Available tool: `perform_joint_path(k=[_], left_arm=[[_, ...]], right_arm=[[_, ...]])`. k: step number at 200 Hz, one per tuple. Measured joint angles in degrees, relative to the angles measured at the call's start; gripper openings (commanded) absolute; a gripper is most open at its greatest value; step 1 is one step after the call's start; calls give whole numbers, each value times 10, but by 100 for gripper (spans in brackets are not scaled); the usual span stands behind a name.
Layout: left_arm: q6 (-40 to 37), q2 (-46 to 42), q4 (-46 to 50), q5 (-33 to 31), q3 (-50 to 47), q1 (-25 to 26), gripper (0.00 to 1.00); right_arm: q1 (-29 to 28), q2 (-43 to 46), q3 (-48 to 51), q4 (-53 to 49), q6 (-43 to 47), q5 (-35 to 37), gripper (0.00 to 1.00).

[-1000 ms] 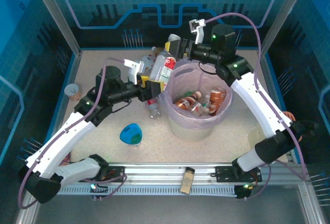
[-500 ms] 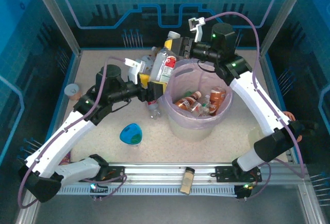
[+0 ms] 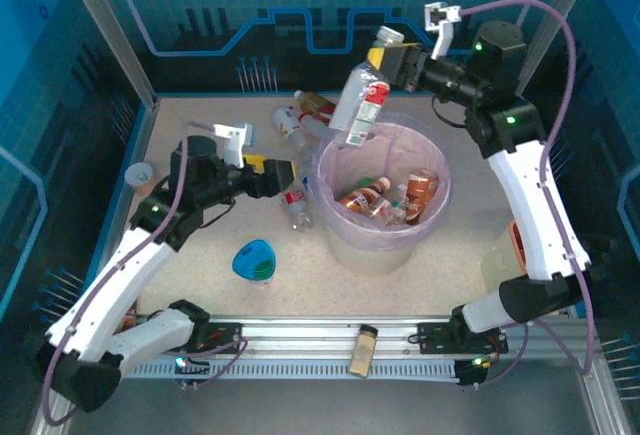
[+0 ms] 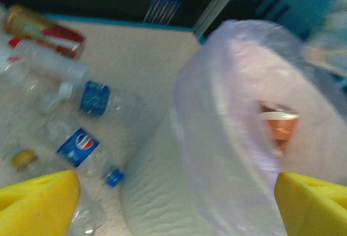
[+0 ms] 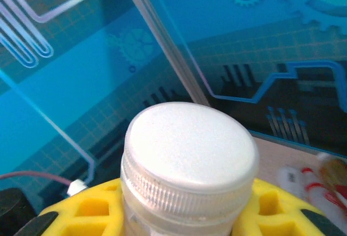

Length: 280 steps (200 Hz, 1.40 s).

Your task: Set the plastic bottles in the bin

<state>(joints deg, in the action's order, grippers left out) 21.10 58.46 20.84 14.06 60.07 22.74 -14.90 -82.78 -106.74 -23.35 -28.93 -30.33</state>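
Note:
The bottle hangs high over the bin's far rim, so the robot's right gripper should move back and down into the bin's opening [image 3: 376, 167] and let go of the bottle's neck.
My right gripper [image 3: 397, 59] is shut on the neck of a clear plastic bottle [image 3: 359, 105] with a red and green label, which hangs tilted above the far-left rim of the bin [image 3: 372, 251]. In the right wrist view the bottle's white cap [image 5: 190, 149] sits between the yellow fingers [image 5: 70, 214]. The bin holds several bottles [image 3: 365, 198]. My left gripper [image 3: 283, 177] stands open and empty just left of the bin [image 4: 238, 138]. More bottles lie on the table behind and beside it [image 3: 291, 121] [image 3: 297, 205], one with a blue label [image 4: 81, 146].
A blue teardrop dish [image 3: 254, 260] lies in front of the left arm. A tan paper cup [image 3: 140, 173] stands at the left edge. A small jar [image 3: 364, 350] rests on the front rail. An orange object [image 3: 516, 245] sits at the right edge.
The right gripper shut on the bottle and carried it up and to the right, over the bin. The left gripper let go of it, opened and drew back to the left.

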Motion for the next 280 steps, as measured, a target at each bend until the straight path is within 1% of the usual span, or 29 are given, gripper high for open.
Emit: perform_joint_path(k=[30,56,80,101,122,149,194,209,243,280], left_arm=[[11,85,15,-24,-30,-1,93],[38,98,31,-58,-69,-4,90],[65,114,33,-64,-79,-6,90],[82,135,24,-64,-98,-6,90],[92,153,24,-66,-120,-6,90],[101,184,14,-68,-127,-5,90],[105,227,-17,-68,-127,-4,89],[105,238,-26,-68,-127,-4,88],[115,264,-47,-61,-127,-2,87],[128,292,-67,-52,-127,3,86]], right_arm=[[8,43,-2,-132,96,51,16],[6,60,1,-224,161,99,16],[-13,59,14,-283,205,148,15],[-33,56,42,-306,222,177,15],[-45,54,81,-307,225,183,17],[-51,39,132,-297,207,168,19],[-78,-1,166,-295,175,160,22],[-87,-1,180,-291,163,160,27],[-106,9,250,-234,116,160,29],[-112,15,294,-172,76,164,41]])
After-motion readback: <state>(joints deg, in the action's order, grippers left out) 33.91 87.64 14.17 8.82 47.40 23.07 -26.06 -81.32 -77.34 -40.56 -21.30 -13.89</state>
